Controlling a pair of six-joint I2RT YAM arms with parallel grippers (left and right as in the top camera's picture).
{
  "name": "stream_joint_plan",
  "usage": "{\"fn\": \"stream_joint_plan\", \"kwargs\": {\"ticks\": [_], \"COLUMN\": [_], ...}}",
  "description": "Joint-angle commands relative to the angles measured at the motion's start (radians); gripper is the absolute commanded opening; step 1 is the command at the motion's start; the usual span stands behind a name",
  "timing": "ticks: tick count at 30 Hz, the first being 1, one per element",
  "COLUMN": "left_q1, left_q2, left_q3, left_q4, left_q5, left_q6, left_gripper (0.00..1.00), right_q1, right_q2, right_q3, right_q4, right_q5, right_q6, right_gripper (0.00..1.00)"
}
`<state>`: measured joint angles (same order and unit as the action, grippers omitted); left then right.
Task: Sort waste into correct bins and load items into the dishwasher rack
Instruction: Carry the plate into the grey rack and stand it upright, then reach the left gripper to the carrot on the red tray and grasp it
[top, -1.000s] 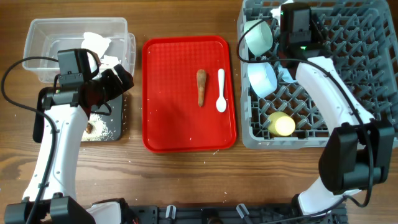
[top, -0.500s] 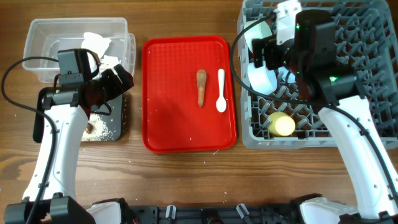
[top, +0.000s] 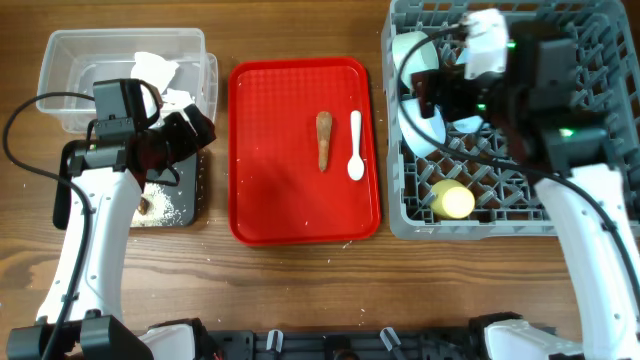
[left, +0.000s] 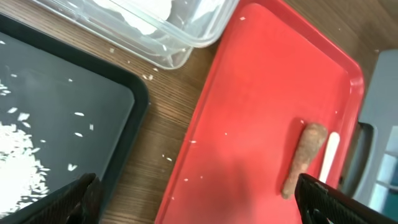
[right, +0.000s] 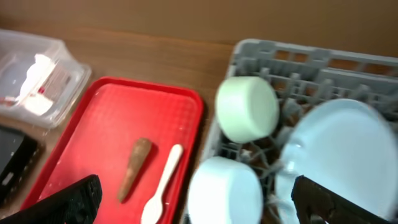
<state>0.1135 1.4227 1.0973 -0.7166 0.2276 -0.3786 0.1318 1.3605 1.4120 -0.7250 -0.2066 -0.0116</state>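
Observation:
Next, my left gripper goes to the right in the overhead view and lowers onto the brown food stick's middle (top: 323, 141) (left: 302, 158), since this scrap still lies unsorted beside the spoon.
The long brown food stick (top: 324, 140) and the white spoon (top: 356, 158) lie side by side on the flat red tray (top: 270, 150). They also show in the left wrist view, stick (left: 303, 158) and spoon (left: 329, 155). The grey dishwasher rack (top: 590, 60) holds the mint bowl (top: 408, 52), the light blue bowl (right: 224, 190), the pale-blue plate (right: 342, 155) and the yellow cup (top: 455, 201). My right gripper (top: 437, 95) is open and empty above the bowls. My left gripper (top: 195, 128) is open and empty over the black tray's (top: 182, 190) right edge.
The clear tub (top: 70, 60) at the back left holds the crumpled white napkin (top: 155, 70). White crumbs (top: 162, 210) and a small brown lump (top: 146, 206) lie in the black tray. Loose crumbs dot the wood between the black tray and the red tray.
My right arm has swung forward and rightwards from the back of the rack, and its gripper now hangs over the bowls. The left arm has not moved.

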Motion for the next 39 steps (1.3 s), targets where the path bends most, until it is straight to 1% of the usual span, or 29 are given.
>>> {"fn": "stream_joint_plan", "kwargs": {"ticks": [1, 4, 7, 12, 14, 16, 20, 24, 29, 32, 35, 36, 38, 39], "left_q1": [0.002, -0.027, -0.098, -0.289, -0.328, -0.357, -0.392, -0.411, -0.413, -0.414, -0.421, -0.427, -0.442, -0.452], "left_q2": [-0.015, -0.015, -0.015, -0.014, -0.002, 0.036, 0.113, 0.197, 0.290, 0.323, 0.328, 0.328, 0.334, 0.345], "left_q3": [0.008, 0.008, 0.008, 0.008, 0.010, 0.042, 0.158, 0.255, 0.269, 0.269, 0.268, 0.268, 0.268, 0.268], "left_q4": [0.008, 0.027, 0.072, 0.169, 0.196, 0.185, 0.126, 0.102, 0.127, 0.156, 0.177, 0.194, 0.219, 0.229], "left_q5": [0.091, 0.098, 0.097, -0.032, -0.035, -0.035, -0.036, -0.058, -0.066, -0.071, -0.089, -0.103, -0.122, -0.158], "left_q6": [0.005, 0.006, 0.029, 0.031, 0.030, 0.031, 0.036, 0.061, 0.062, 0.087, 0.087, 0.101, 0.169, 0.190], "left_gripper": [1.00, 1.00, 1.00, 1.00, 0.99, 0.99, 1.00, 1.00, 1.00, 0.99, 1.00, 1.00, 1.00, 1.00], "right_q1": [-0.061, -0.079, -0.079, -0.079, -0.079, -0.079, -0.079, -0.079, -0.079, -0.079, -0.079, -0.079, -0.079, -0.079], "right_q2": [-0.035, -0.035, -0.035, -0.035, -0.035, -0.035, -0.035, -0.035, -0.035, -0.035, -0.035, -0.035, -0.035, -0.035], "right_q3": [-0.002, -0.002, -0.002, -0.002, -0.002, -0.002, -0.002, -0.002, -0.002, -0.002, -0.002, -0.002, -0.002, -0.002], "right_q4": [-0.023, -0.050, -0.051, -0.063, -0.067, -0.077, -0.081, -0.094, -0.096, -0.096, -0.100, -0.099, -0.108, -0.120], "right_q5": [-0.020, -0.020, -0.020, -0.020, -0.020, -0.020, -0.020, -0.020, -0.020, -0.020, -0.020, -0.020, -0.020, -0.019], "right_q6": [0.011, 0.011, 0.011, 0.012, 0.012, 0.012, 0.012, 0.012, 0.012, 0.012, 0.012, 0.012, 0.012, 0.011], "right_gripper": [1.00, 1.00, 1.00, 1.00, 1.00, 1.00, 1.00, 1.00, 1.00, 1.00, 1.00, 1.00, 1.00, 1.00]}}
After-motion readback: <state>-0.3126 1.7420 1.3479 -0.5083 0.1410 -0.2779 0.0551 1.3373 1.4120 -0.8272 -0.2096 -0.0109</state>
